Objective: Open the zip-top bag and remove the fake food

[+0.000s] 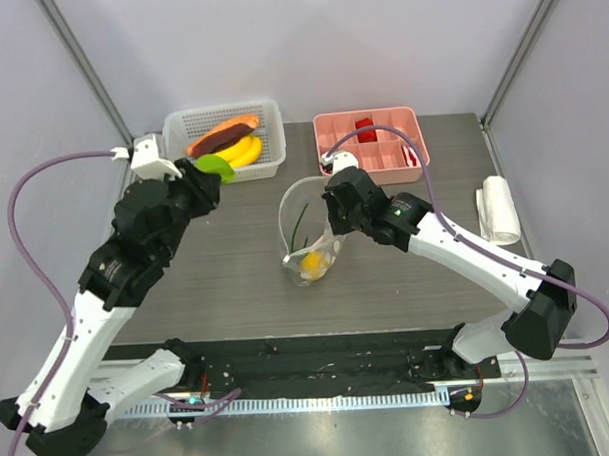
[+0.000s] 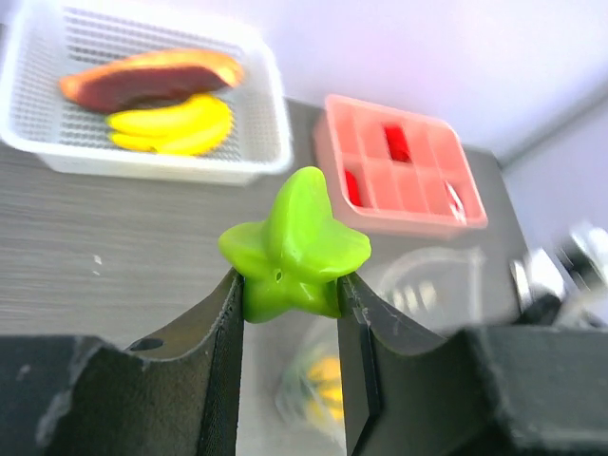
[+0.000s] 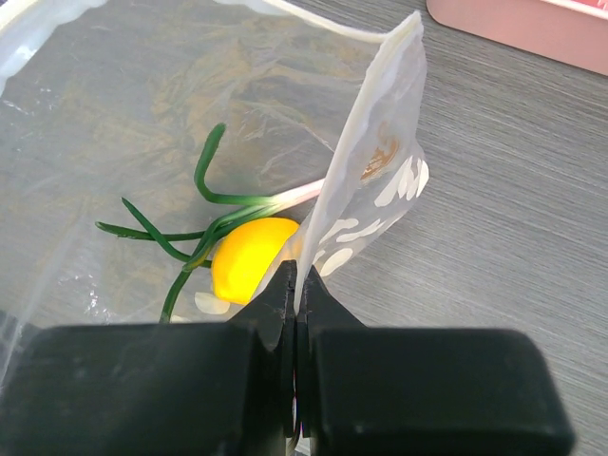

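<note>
Next, my left gripper moves outward and down into the white basket [image 1: 271, 119]. It releases the green fake food piece at the basket's empty near corner beside the bananas.
The clear zip-top bag [image 1: 302, 213] stands open at the table's middle, with a yellow fake food piece [image 3: 245, 261] and green stems [image 3: 201, 185] inside. My right gripper [image 3: 297, 285] is shut on the bag's dotted side edge [image 3: 380, 161] and holds it up. My left gripper [image 2: 290, 290] is shut on a green star-shaped fake food piece [image 2: 296, 237], held above the table next to the white basket [image 1: 271, 119]. The basket holds an orange-and-maroon sweet potato [image 2: 152, 78] and yellow bananas [image 2: 176, 125].
A pink divided tray [image 1: 382, 157] with small red blocks stands at the back right. A white rolled cloth [image 1: 499, 209] lies by the right edge. The enclosure's walls and frame posts rise close behind the basket and tray.
</note>
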Robot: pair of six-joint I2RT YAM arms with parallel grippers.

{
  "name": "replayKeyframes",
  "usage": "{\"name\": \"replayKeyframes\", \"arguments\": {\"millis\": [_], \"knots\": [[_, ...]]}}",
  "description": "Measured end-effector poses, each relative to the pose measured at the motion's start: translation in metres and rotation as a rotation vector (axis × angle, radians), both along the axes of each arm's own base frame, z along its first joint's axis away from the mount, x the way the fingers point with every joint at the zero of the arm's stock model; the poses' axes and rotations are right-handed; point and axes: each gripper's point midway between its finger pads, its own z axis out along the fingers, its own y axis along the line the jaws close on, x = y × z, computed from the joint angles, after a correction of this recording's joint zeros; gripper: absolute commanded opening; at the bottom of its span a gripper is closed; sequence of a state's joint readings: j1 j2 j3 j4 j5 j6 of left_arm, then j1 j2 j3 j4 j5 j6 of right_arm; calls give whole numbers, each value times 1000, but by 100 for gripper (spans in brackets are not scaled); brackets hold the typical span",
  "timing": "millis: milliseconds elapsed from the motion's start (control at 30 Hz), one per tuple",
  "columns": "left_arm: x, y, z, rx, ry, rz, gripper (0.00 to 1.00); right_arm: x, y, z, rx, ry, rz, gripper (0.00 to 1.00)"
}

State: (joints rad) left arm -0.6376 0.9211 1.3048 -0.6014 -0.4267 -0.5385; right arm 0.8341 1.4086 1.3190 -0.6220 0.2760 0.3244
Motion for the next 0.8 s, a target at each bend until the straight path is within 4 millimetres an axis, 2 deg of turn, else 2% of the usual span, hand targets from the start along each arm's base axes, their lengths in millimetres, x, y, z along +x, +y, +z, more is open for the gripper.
{"name": "replayKeyframes", "arguments": {"millis": [100, 200, 267, 333, 433, 467, 567, 667, 733, 800], "knots": [[31, 23, -3, -34, 4, 119, 0, -2, -2, 1, 4, -3, -1, 1], [78, 33, -27, -80, 59, 177, 0, -3, -4, 7, 14, -14, -1, 1], [115, 36, -53, -137, 120, 185, 0, -5, -6, 11, 24, -23, -2, 1], [154, 46, -88, -195, 195, 208, 0, -5, -7, 15, 32, -30, -2, 1], [204, 52, -131, -256, 286, 221, 0, -6, -7, 17, 36, -34, -1, 1], [219, 51, -143, -274, 312, 218, 0, -6, -7, 17, 36, -34, 0, 1], [262, 36, -162, -343, 331, 178, 0, -6, -7, 17, 36, -33, 0, 1], [296, 20, -171, -410, 327, 140, 0, -6, -7, 17, 36, -33, 0, 1], [313, 13, -181, -437, 326, 141, 0, -6, -7, 17, 37, -33, 0, 1], [321, 12, -193, -452, 334, 174, 0, -6, -7, 17, 36, -33, 0, 1]]}}
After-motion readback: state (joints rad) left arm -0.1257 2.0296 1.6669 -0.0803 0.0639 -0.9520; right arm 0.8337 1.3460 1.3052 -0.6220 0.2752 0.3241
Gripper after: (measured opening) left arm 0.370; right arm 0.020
